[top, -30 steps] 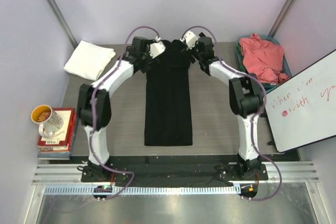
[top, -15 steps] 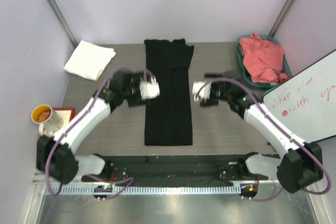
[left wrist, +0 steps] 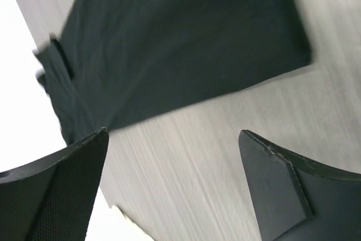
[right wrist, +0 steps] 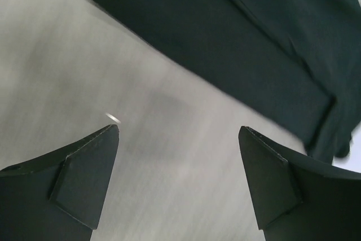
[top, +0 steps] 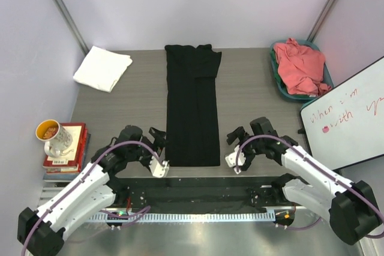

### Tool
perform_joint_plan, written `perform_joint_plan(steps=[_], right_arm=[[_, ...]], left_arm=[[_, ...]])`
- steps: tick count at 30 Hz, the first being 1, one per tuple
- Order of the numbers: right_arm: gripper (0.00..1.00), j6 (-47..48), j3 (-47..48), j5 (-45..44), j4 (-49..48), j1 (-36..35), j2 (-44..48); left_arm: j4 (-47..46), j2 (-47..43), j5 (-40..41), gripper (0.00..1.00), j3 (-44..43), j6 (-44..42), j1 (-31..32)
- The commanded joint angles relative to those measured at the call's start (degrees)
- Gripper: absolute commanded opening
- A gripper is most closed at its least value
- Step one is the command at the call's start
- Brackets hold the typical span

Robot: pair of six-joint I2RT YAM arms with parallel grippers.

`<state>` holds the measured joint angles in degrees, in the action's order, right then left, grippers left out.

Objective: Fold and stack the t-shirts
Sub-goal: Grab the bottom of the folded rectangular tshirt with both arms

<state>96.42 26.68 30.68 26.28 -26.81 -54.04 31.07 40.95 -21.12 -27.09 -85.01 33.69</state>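
I should move my right gripper down, back and to the left in the top view, onto the black t-shirt's nearest corner [top: 217, 163]. Its fingers have only bare table between them.
The black t-shirt [top: 192, 106] lies flat as a long narrow strip down the middle of the table, print hidden. It also shows in the left wrist view [left wrist: 180, 43] and in the right wrist view [right wrist: 254, 43]. My left gripper [top: 157, 140] is open and empty just left of the strip's near end. My right gripper [top: 236, 136] is open and empty just right of that end. In both wrist views bare table lies between the fingers. The white t-shirt [top: 102, 68] lies folded at the far left. The coral-pink t-shirt [top: 298, 64] is bunched in a bin.
A teal bin [top: 326, 77] stands at the far right. A whiteboard [top: 348, 118] leans along the right edge. A mug [top: 53, 134] sits on books [top: 72, 154] at the left. A metal rail [top: 198, 214] runs along the near edge.
Both grippers let go of the black shirt's far end and drew back to its near end, one on each side. The shirt now lies stretched out flat.
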Motion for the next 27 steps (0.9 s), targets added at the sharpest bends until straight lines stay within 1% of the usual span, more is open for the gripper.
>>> perform_joint_plan(steps=[1,2,4,8,9,10,13,15,19,25,27], right_arm=[[0.92,5.2,-3.0,4.9,0.4,-3.3,0.7],[0.92,5.3,-3.4,5.0,0.1,-4.4,-0.1],[0.91,4.9,-4.0,5.1,-1.7,-5.4,-1.3],[0.88,2.5,-4.3,4.7,-6.8,-7.2,-5.4],[0.87,1.7,-4.2,4.5,-9.4,-8.1,-6.6],[0.87,-0.2,-4.1,4.3,-10.4,-8.5,-7.2],[0.86,-1.8,-4.1,4.0,-13.3,-10.0,-8.9],[0.86,-2.7,-4.4,3.8,-15.3,-11.3,-9.6],[0.86,-5.6,-4.9,3.1,-18.2,-13.5,-10.8],[0.84,-7.5,-5.8,3.2,-20.0,-14.9,-11.8],[0.82,-8.0,-5.9,3.2,-20.9,-15.5,-12.8]], left_arm=[[0.7,-4.6,-10.1,1.00,5.9,-8.4,0.2],[0.7,-5.3,-10.9,1.00,8.1,-10.9,0.2],[0.3,-5.0,-12.6,1.00,9.8,-13.0,0.2],[-1.4,-0.3,-14.1,1.00,10.7,-14.2,0.3],[-1.7,1.7,-14.1,1.00,10.7,-14.1,0.3],[-3.4,3.1,-14.2,1.00,10.4,-13.6,0.3],[-6.2,7.0,-13.4,0.99,10.1,-12.5,0.3],[-8.5,9.0,-13.1,0.97,10.0,-12.2,0.3],[-9.1,12.7,-13.4,0.93,8.3,-11.4,0.3],[-7.2,12.5,-15.8,0.89,7.6,-11.6,0.3],[-6.5,12.1,-16.5,0.86,7.5,-11.9,0.3]])
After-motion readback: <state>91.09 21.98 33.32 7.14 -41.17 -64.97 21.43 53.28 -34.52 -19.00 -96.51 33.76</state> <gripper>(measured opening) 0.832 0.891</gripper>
